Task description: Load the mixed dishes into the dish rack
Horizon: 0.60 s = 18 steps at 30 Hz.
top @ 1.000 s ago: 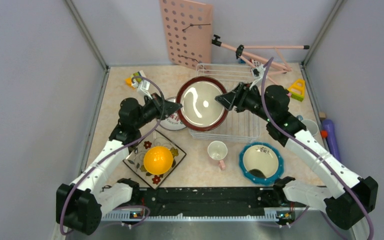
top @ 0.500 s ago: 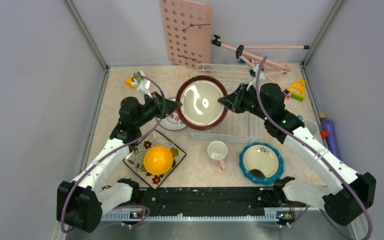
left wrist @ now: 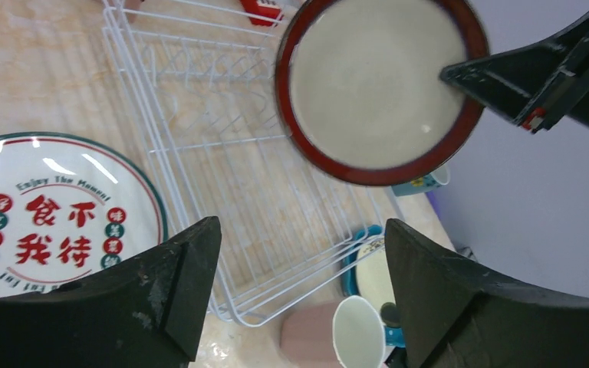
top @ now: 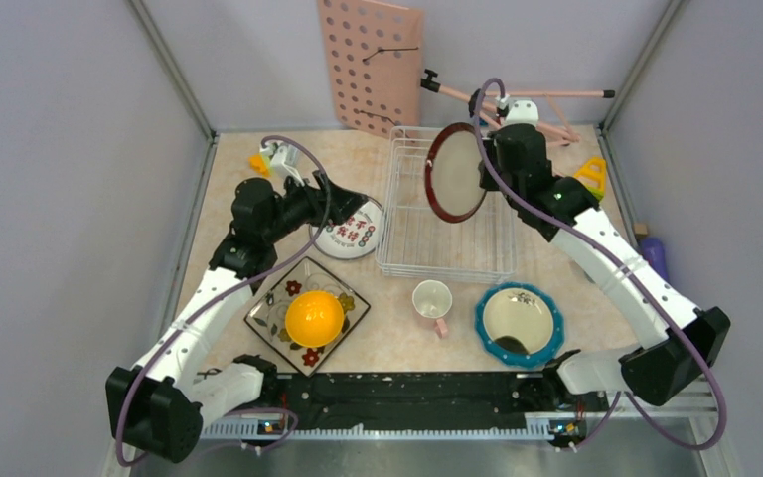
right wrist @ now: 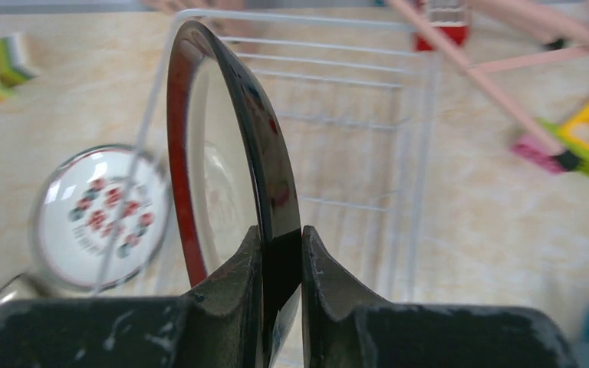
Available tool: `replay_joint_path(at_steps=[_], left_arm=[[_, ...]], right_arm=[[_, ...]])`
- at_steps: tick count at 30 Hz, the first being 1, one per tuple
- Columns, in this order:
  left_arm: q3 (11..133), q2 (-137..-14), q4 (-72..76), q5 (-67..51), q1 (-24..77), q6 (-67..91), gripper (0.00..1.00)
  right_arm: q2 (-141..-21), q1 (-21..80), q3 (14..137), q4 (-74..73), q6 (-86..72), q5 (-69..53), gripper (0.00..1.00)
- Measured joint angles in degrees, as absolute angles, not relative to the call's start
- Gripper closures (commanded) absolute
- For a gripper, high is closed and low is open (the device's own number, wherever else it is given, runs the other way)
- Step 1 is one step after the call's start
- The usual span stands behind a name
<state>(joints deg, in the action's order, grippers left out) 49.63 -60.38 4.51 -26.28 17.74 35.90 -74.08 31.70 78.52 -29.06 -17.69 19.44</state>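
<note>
I should move my right gripper toward the rack's side by the pink folding stand, tilt the plate upright and lower it, since the wires there are empty.
My right gripper (top: 484, 164) (right wrist: 281, 239) is shut on the rim of the brown-rimmed round plate (top: 455, 172) (right wrist: 222, 153). The plate is held nearly on edge above the back of the white wire dish rack (top: 447, 243) (left wrist: 222, 153). My left gripper (top: 356, 206) (left wrist: 301, 230) is open and holds nothing; it hangs over a white plate with red characters (top: 350, 235) (left wrist: 54, 215), left of the rack. The yellow-orange bowl (top: 314, 316) sits on the square floral plate (top: 343, 296). The pink cup (top: 432, 299) and the teal dish (top: 519, 320) stand in front of the rack.
The pink pegboard (top: 370, 65) leans on the back wall beside a pink folding stand (top: 522, 104). Toy blocks lie at the back left (top: 268, 157) and the back right (top: 591, 179). A purple object (top: 654, 263) lies by the right wall.
The left gripper let go of the brown-rimmed plate, opened and stayed roughly in place over the white plate. The right gripper lifted the plate, turned it on edge and carried it toward the back of the rack.
</note>
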Motion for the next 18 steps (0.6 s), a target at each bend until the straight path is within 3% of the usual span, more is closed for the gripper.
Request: replay_joint_path(at_steps=[9,18], left_arm=[[50.06,-62.02,-3.09,-20.34,20.67,31.59,0.12],[50.15,-66.28,-5.06,-17.41,22.46,30.59,0.15]], right_arm=[[-79.57,31.14,85.06,-34.2,-8.23,40.82,1.0],[-84.84,27.07,87.13,-32.62,-5.52,43.64,1.0]])
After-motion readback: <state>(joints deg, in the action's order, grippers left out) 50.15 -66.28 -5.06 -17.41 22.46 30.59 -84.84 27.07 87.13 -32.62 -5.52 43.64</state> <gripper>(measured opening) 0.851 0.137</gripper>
